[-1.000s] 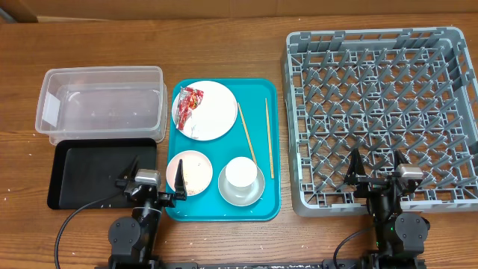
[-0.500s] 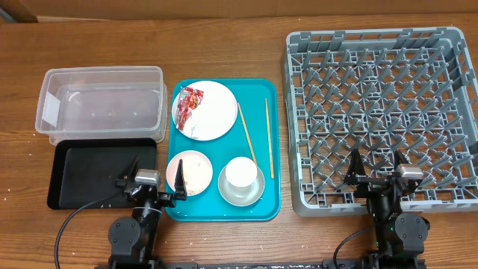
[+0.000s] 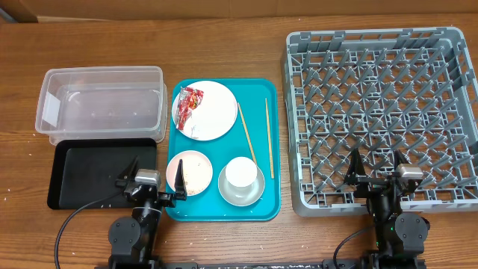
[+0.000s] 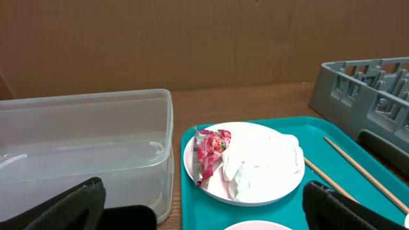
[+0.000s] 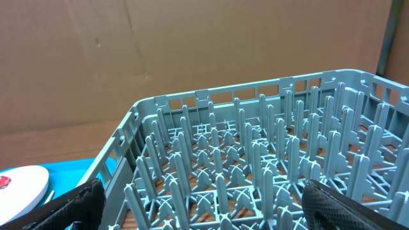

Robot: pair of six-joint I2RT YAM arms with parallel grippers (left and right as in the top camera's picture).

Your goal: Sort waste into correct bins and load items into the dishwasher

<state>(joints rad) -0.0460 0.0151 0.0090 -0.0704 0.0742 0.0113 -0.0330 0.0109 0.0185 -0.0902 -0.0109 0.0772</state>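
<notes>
My left gripper rises, tilts down and crosses the pink bowl next, then lowers onto the rim of the white cup (image 3: 240, 173) on that side.
On the teal tray (image 3: 258, 90) a pale plate (image 3: 216, 112) holds a red-and-white wrapper (image 3: 188, 103) and a white napkin (image 3: 193, 128); both also show in the left wrist view, wrapper (image 4: 208, 153) and napkin (image 4: 259, 163). Below sit a pink bowl (image 3: 196, 168) and a white cup (image 3: 240, 173) inside a grey bowl (image 3: 240, 193). Two chopsticks (image 3: 246, 134) lie on the tray's right side. The clear tub (image 3: 101, 101) and black tray (image 3: 93, 175) are at left. The grey rack (image 3: 381, 112) is at right. My left gripper (image 3: 157, 179) is open over the black tray's near right corner. My right gripper (image 3: 377, 175) is open over the rack's near edge.
The teal tray stands between the tub and the rack on a wooden table (image 3: 224, 45). A brown cardboard wall (image 4: 192, 38) stands behind the table. A few tiny white specks lie on the table at far left (image 3: 16, 196).
</notes>
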